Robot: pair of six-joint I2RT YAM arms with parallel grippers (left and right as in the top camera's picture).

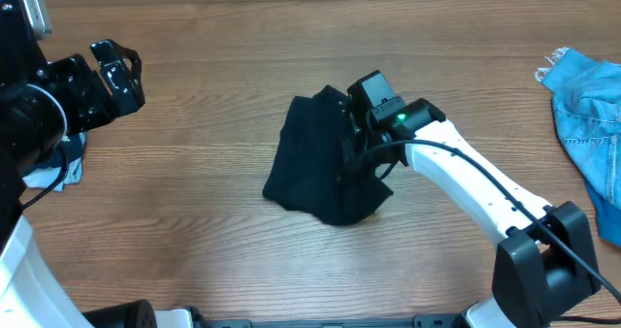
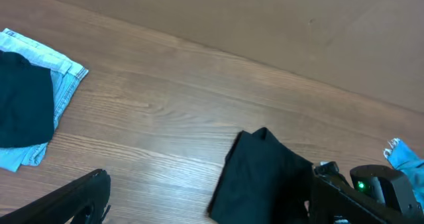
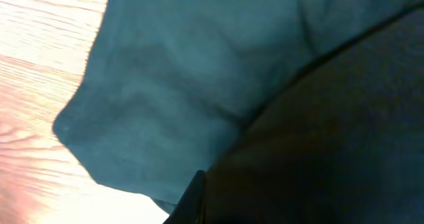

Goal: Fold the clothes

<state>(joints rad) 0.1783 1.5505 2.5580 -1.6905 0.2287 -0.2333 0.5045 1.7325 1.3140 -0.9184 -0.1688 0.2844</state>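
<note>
The cloth is bunched, so my right gripper should next move toward the denim, then across to the garment's edge facing the folded stack (image 1: 283, 146) (image 3: 99, 61), and release the fold.
A black garment (image 1: 315, 163) lies bunched in the middle of the wooden table; it also shows in the left wrist view (image 2: 265, 177). My right gripper (image 1: 361, 124) is raised a little above the table, shut on a fold of the garment's right part and holding it up. In the right wrist view the dark cloth (image 3: 199, 71) fills most of the frame, with wood showing at the left, and hides most of the fingers. My left gripper (image 1: 118, 74) is open and empty, held above the table's far left, well away from the garment. Both of its fingers (image 2: 73, 201) show in the left wrist view.
A folded stack of light blue and dark clothes (image 1: 53, 168) lies at the left edge, and shows in the left wrist view (image 2: 40, 91). A blue denim garment (image 1: 592, 105) lies crumpled at the right edge. Bare wood (image 1: 194, 221) surrounds the black garment.
</note>
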